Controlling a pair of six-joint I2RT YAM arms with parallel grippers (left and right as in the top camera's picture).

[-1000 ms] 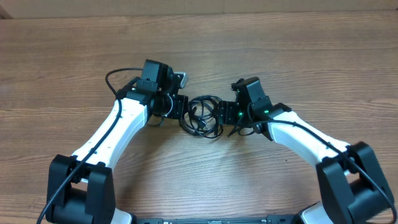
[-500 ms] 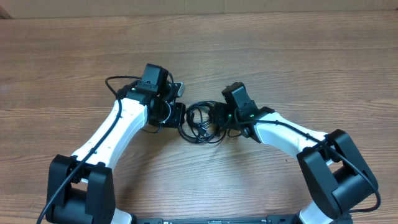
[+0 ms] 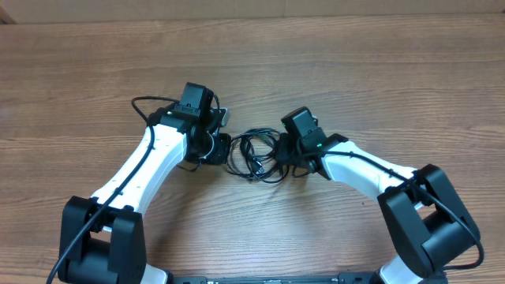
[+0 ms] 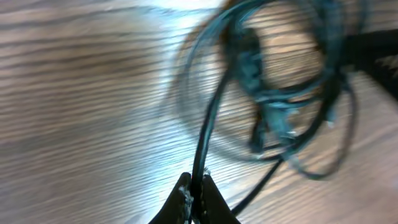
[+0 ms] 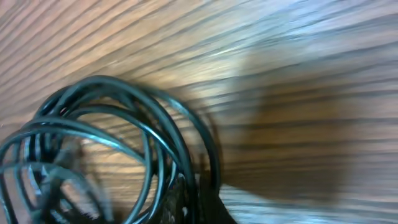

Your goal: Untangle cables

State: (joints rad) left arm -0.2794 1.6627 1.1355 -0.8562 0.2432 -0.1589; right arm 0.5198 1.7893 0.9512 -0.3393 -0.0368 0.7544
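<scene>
My left gripper pulls the piece of cable up and left in the overhead view, away from the bundle, and releases it next, since open wooden table lies there.
The cables (image 3: pixel 256 155) lie as a tangled bundle of thin black loops in the middle of the wooden table, between my two grippers. My left gripper (image 3: pixel 226 149) is at the bundle's left edge. In the left wrist view the left gripper (image 4: pixel 194 191) is shut on one black strand, which runs up to the blurred knot of cables (image 4: pixel 268 107). My right gripper (image 3: pixel 282 153) is at the bundle's right edge. In the right wrist view the right gripper (image 5: pixel 186 200) is shut on several looped strands of the cables (image 5: pixel 127 121), low in the frame.
The wooden table (image 3: pixel 379 87) spreads around the bundle on all sides. A thicker black arm cable (image 3: pixel 146 101) arcs out behind the left arm. Both white arms reach in from the near edge.
The right gripper moved left onto the bundle's right side and shut on its loops. The left gripper stayed shut on its strand, and the bundle shifted slightly.
</scene>
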